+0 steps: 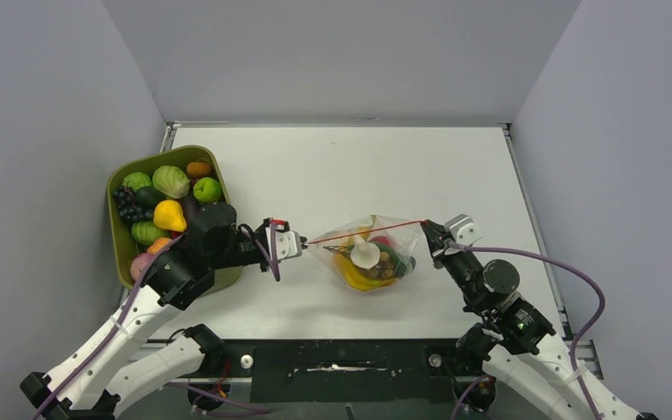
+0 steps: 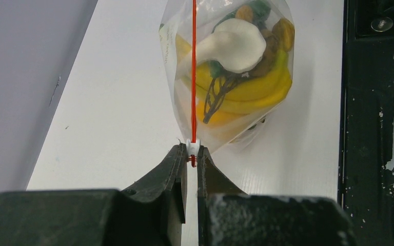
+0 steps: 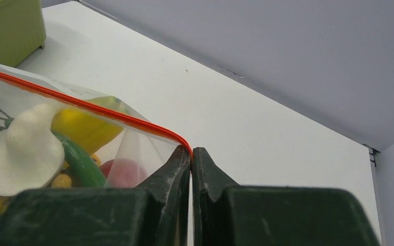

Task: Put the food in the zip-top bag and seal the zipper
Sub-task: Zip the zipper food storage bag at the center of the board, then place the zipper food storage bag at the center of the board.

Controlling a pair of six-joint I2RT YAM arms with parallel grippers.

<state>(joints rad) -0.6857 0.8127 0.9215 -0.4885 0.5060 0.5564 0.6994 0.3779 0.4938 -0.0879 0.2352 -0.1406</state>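
I will lower my left gripper partway and outward, still well above the tabletop, and release the white slider, since it is already at the zipper's end.
The clear zip-top bag point(image 1: 369, 255) hangs between my two grippers over the table middle, holding yellow bananas point(image 2: 246, 92), a white mushroom-like piece point(image 2: 236, 45), a green piece point(image 3: 79, 161) and a red piece point(image 3: 125, 171). Its red zipper point(image 1: 367, 231) is stretched taut in a straight line. My left gripper point(image 1: 302, 242) is shut on the white slider point(image 2: 193, 147) at the zipper's left end. My right gripper point(image 1: 430, 229) is shut on the zipper's right corner point(image 3: 186, 148). More food point(image 1: 171, 182) lies in the olive-green tray point(image 1: 121, 236).
The tray sits at the table's left edge, partly under my left arm. Grey walls close in on the left, back and right. A black base rail point(image 1: 341, 354) runs along the near edge.
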